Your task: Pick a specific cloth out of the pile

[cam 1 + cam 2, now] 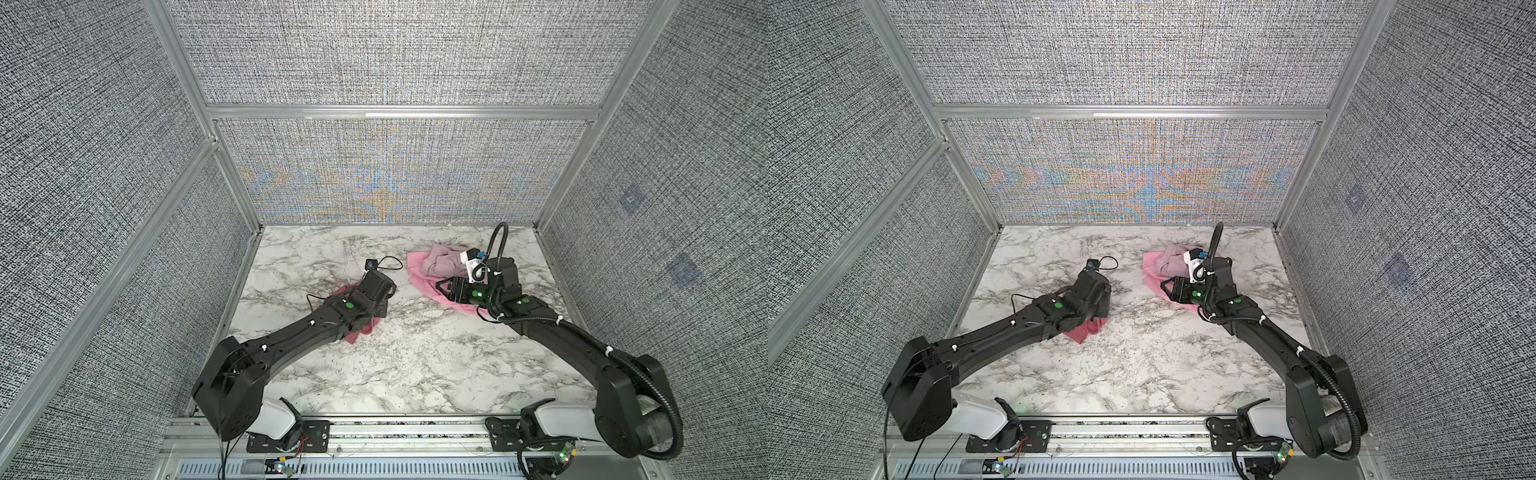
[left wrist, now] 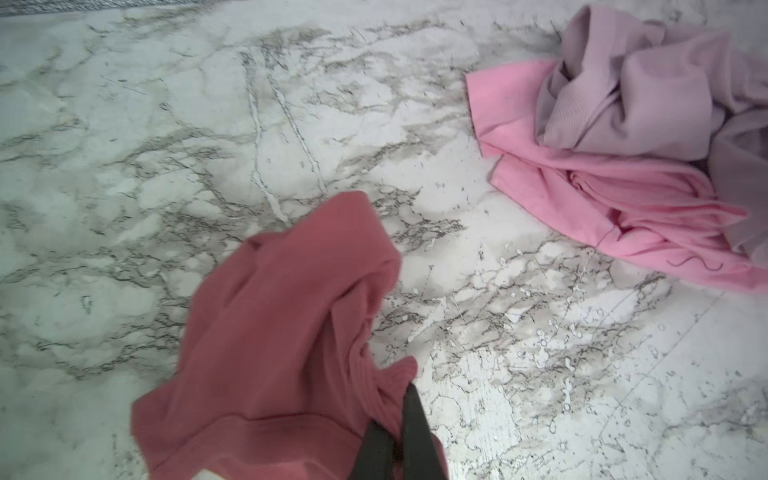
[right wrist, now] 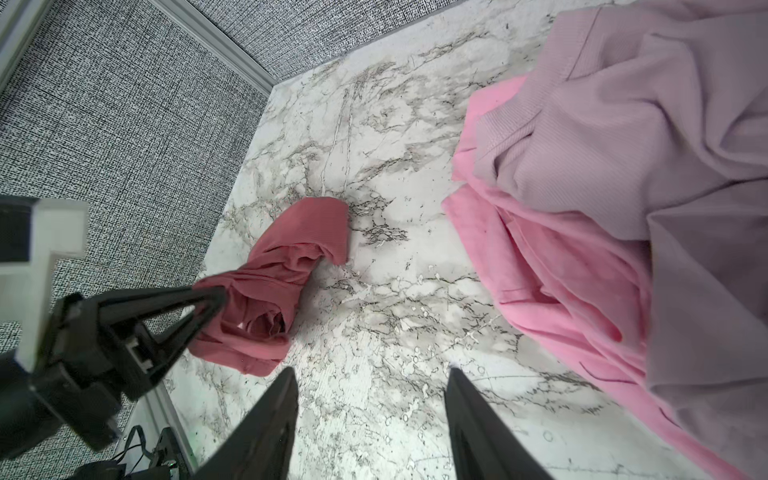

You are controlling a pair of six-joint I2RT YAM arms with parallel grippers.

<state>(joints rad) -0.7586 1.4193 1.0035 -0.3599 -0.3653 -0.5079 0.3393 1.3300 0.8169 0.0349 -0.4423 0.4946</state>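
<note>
My left gripper moves down toward the nearer side wall, over the cloth's wall-side part (image 1: 342, 289) (image 2: 220, 332) next, and releases the fold, since bare marble already separates cloth and pile.
The cloth (image 2: 282, 332), dusty rose-red and crumpled, lies apart from the pile on the marble table (image 1: 415, 353), left of middle. In both top views only its edges (image 1: 353, 334) (image 1: 1086, 332) show from under the left arm. My left gripper (image 2: 405, 399) is shut on a bunched fold of it; the right wrist view shows the pinch from the side (image 3: 220, 297). The pile holds a bright pink cloth (image 1: 417, 276) (image 3: 552, 266) with a pale mauve cloth (image 1: 440, 259) (image 3: 644, 145) on top. My right gripper (image 3: 372, 370) is open and empty over bare marble at the pile's near edge (image 1: 442, 289).
Grey fabric walls in aluminium frames (image 1: 232, 216) close the table on three sides; the left wall stands near the cloth. A thin black cable (image 1: 388, 262) loops from the left wrist camera. Bare marble lies between the cloth and the pile.
</note>
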